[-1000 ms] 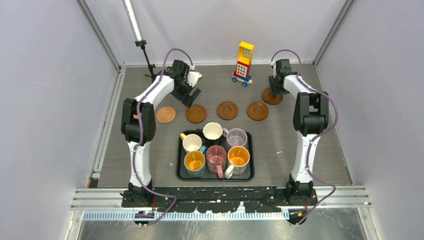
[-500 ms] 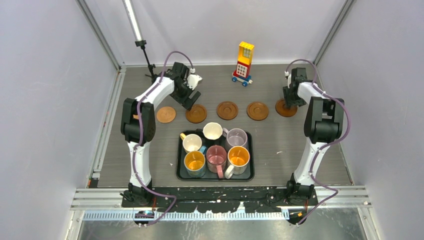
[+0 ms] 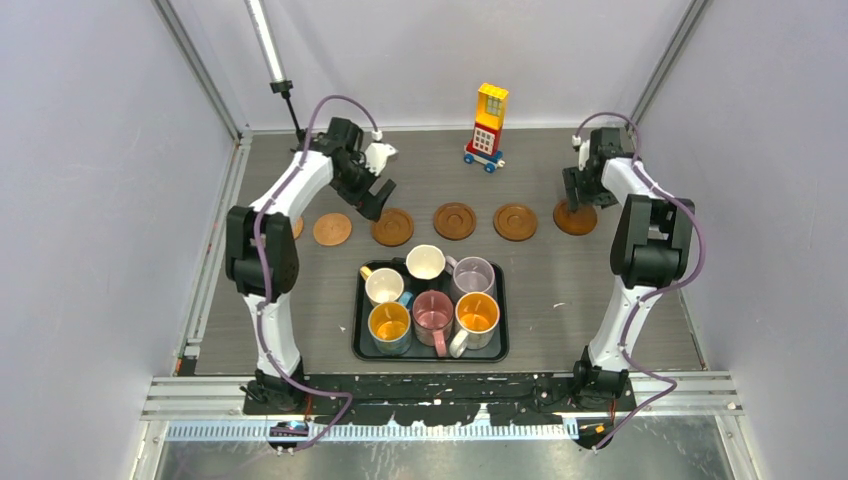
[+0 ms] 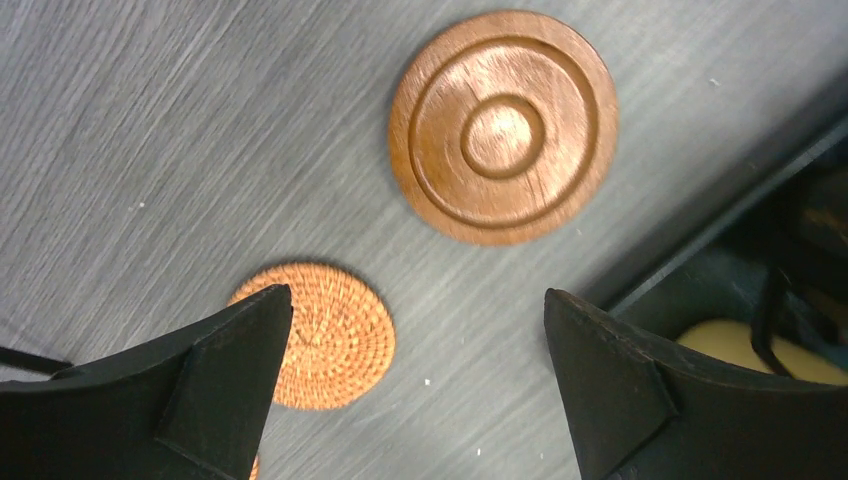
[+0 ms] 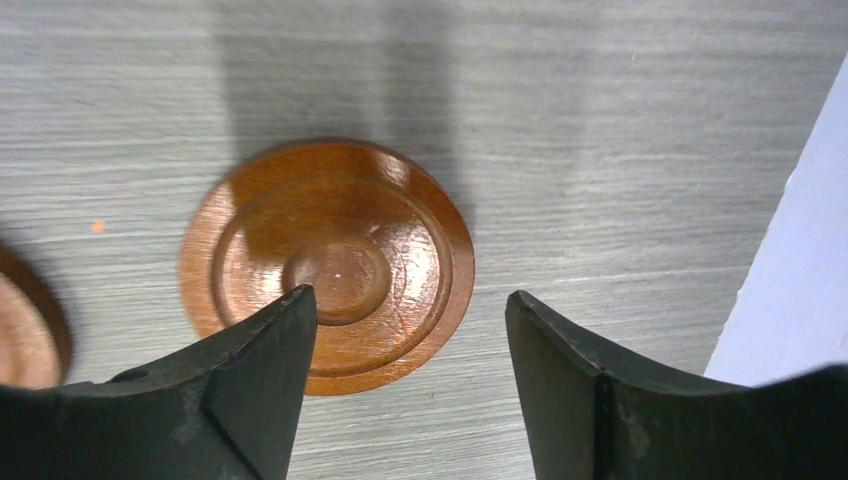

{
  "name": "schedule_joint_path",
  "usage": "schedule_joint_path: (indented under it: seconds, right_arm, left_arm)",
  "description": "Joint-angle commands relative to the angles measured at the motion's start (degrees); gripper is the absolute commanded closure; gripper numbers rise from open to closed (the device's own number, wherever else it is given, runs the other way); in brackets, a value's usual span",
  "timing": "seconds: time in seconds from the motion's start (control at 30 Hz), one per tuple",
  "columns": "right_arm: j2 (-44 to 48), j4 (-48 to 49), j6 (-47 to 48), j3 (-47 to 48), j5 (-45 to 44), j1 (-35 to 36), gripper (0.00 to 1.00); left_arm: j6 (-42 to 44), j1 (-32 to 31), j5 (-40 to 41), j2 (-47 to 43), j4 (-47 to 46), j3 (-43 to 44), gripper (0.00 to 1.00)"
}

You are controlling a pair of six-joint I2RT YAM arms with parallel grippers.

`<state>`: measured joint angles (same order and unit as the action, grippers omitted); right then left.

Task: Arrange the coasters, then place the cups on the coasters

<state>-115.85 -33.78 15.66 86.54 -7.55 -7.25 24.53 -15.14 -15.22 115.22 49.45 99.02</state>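
The cream cup's yellow handle (image 3: 366, 272) sticks out over the tray's corner, so the left gripper should move back, turn and lower its open fingers around that handle.
Several round brown coasters lie in a row across the table, from a woven coaster (image 3: 332, 229) (image 4: 330, 335) to a grooved wooden coaster (image 3: 575, 218) (image 5: 327, 262) at the right end. My left gripper (image 3: 373, 198) (image 4: 416, 295) hovers open and empty above the table between the woven coaster and a grooved coaster (image 3: 392, 227) (image 4: 503, 127). My right gripper (image 3: 578, 197) (image 5: 408, 295) stands open just over the right-end coaster, which lies flat on the table. Several cups, among them a cream cup (image 3: 425, 262) and a pink cup (image 3: 433, 312), stand on the black tray (image 3: 357, 340).
A toy block tower (image 3: 488, 125) stands at the back centre and a lamp stand (image 3: 290, 110) at the back left. The right wall (image 5: 800, 250) is close beside the right-end coaster. The tray's edge (image 4: 760, 200) lies just in front of my left fingers.
My right gripper carried a coaster from the back right to the row's right end, set it down and opened. My left gripper opened wider and shifted slightly left.
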Motion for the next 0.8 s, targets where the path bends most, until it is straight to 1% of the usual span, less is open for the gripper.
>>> schedule_joint_path:
  seconds: [0.0,0.1,0.2,0.23,0.37,0.43,0.5,0.57,0.63,0.77]
  right_arm:
    - [7.2,-2.0,0.8,6.0,6.7,-0.1,0.23]
    - [9.2,-3.2,0.7,7.3,11.7,-0.1,0.17]
    - [10.9,-5.2,0.7,9.1,15.1,-0.1,0.15]
    - [11.5,-5.8,0.8,9.4,16.2,-0.1,0.15]
    - [14.0,-7.1,0.6,9.3,20.5,0.0,0.14]
    - [14.9,-7.9,0.0,9.2,21.7,0.2,0.13]
    - [15.6,-9.8,-0.4,9.0,23.5,0.4,0.13]
    - [16.1,-12.0,-0.6,8.3,26.3,0.6,0.13]
    - [17.1,-13.1,-0.8,6.4,28.5,1.0,0.13]
    - [19.4,-13.6,-1.1,1.7,29.5,2.5,0.13]
  left_arm:
    - [8.4,3.5,-10.6,-6.8,8.7,3.2,0.0]
    - [14.0,5.0,-13.5,-9.1,13.3,3.4,0.0]
    - [16.8,6.9,-15.7,-11.7,14.8,2.0,0.0]
    - [19.2,7.5,-15.8,-12.6,15.3,1.1,0.0]
    - [31.9,8.8,-17.9,-17.2,20.1,-4.1,0.0]
    - [37.9,9.2,-18.6,-17.8,25.0,-5.2,0.03]
    - [44.5,9.7,-19.9,-17.1,31.8,-5.2,0.04]
    - [49.8,9.8,-20.1,-16.6,36.4,-5.6,0.01]
    - [51.0,9.8,-20.7,-16.6,36.6,-6.5,0.0]
    - [55.2,8.8,-20.6,-17.5,35.0,-9.9,0.0]
